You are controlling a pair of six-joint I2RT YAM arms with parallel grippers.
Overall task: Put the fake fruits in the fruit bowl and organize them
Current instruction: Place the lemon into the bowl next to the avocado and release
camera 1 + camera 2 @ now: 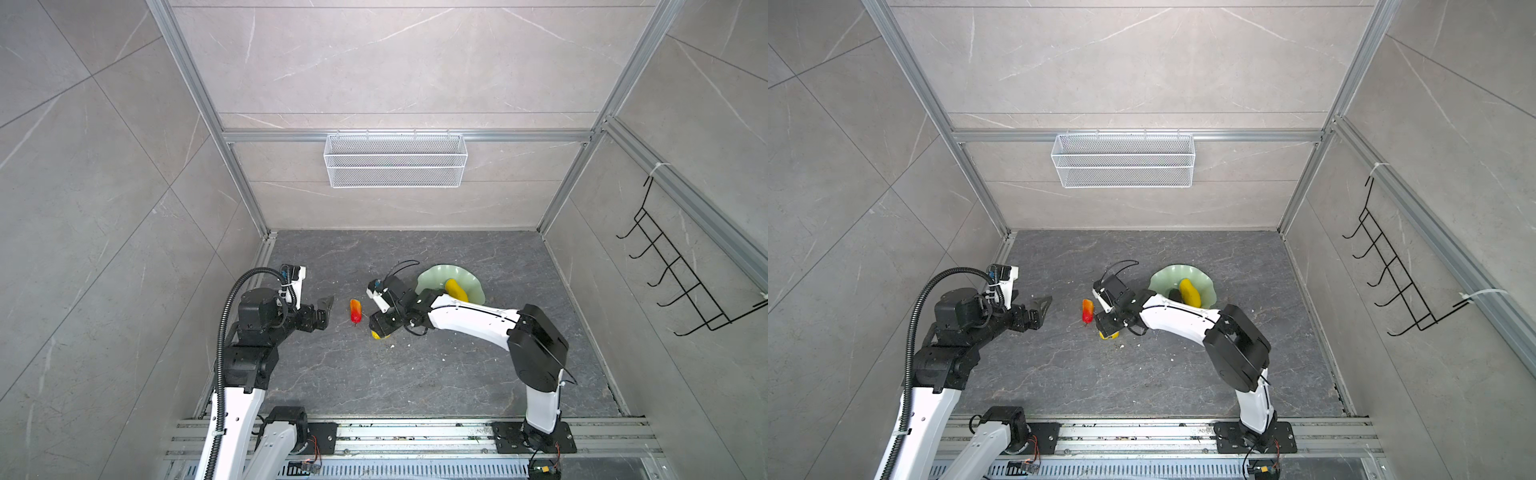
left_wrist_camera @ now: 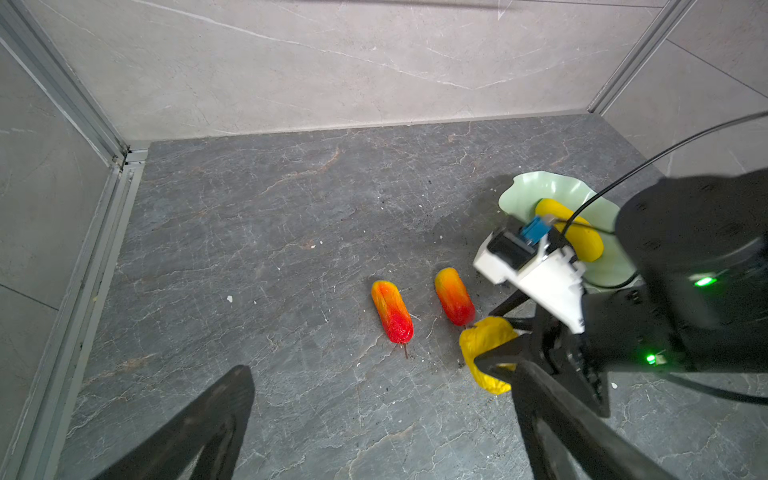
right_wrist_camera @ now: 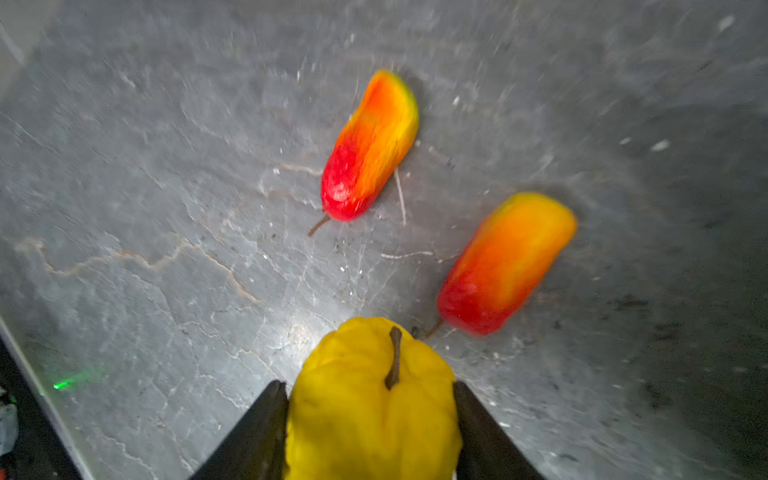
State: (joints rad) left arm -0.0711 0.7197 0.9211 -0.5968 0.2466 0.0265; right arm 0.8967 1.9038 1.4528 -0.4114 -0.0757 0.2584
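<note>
My right gripper rises next, brings the lumpy fruit over the bowl's side beside the dark oval fruit and lowers to release, since that side of the bowl is empty.
My right gripper (image 3: 370, 386) is shut on the lumpy round yellow fruit (image 3: 374, 415), a finger pressed against each side; it sits low over the floor (image 1: 377, 334). Two red-orange-yellow tapered fruits (image 3: 370, 145) (image 3: 505, 264) lie side by side on the dark floor just beyond it; in a top view only one (image 1: 355, 311) shows. The mint-green fruit bowl (image 1: 432, 276) stands behind the right arm and holds the long yellow fruit (image 1: 457, 289) and a dark oval fruit (image 1: 1174, 295). My left gripper (image 1: 324, 311) hangs open and empty left of the tapered fruits.
A white wire basket (image 1: 395, 160) hangs on the back wall. A black hook rack (image 1: 681, 278) is fixed to the right wall. Aluminium rails (image 1: 415, 436) run along the front edge. Small white crumbs dot the floor near the right gripper.
</note>
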